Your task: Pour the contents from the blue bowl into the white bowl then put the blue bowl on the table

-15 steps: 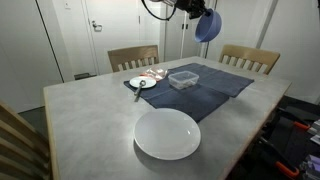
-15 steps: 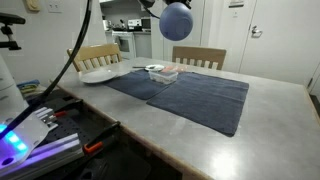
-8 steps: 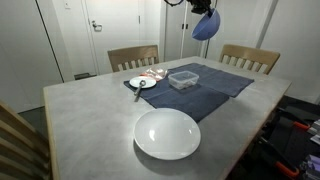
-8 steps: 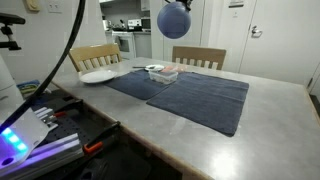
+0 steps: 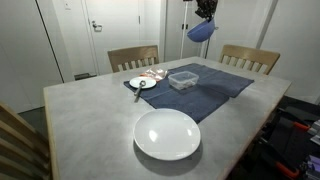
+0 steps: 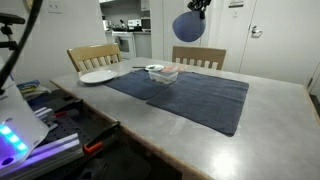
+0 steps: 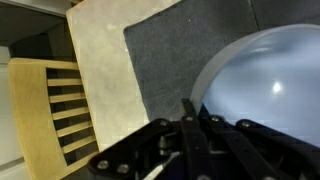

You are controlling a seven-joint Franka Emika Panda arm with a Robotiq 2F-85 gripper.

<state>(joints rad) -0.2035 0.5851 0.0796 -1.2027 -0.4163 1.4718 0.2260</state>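
The gripper lowers the blue bowl (image 6: 188, 26) onto the dark blue cloth (image 6: 191, 87) next to release it beside the pale translucent container, since that cloth part lies bare below.
The blue bowl (image 5: 201, 30) hangs high above the far side of the table (image 5: 90, 115), over the dark blue cloth (image 5: 205, 90). My gripper (image 5: 206, 12) is shut on its rim from above. Both show in the second exterior view too: bowl (image 6: 188, 26), gripper (image 6: 201, 6). In the wrist view the bowl (image 7: 270, 80) fills the right side, with my gripper (image 7: 190, 108) clamped on its edge. The big white plate (image 5: 167, 133) sits on the table's near side, and at the left (image 6: 98, 76) in an exterior view. The blue bowl's contents are hidden.
A pale translucent container (image 5: 183, 78) and a small white plate (image 5: 142, 82) with bits beside it sit at the cloth's far end. Wooden chairs (image 5: 133, 57) (image 5: 250, 58) stand behind the table, another (image 5: 15, 140) at the near left. A chair (image 7: 50, 110) shows below in the wrist view.
The gripper has turned and shifted the blue bowl a little sideways, still high above the cloth. The gripper still shows at the top of the exterior views.
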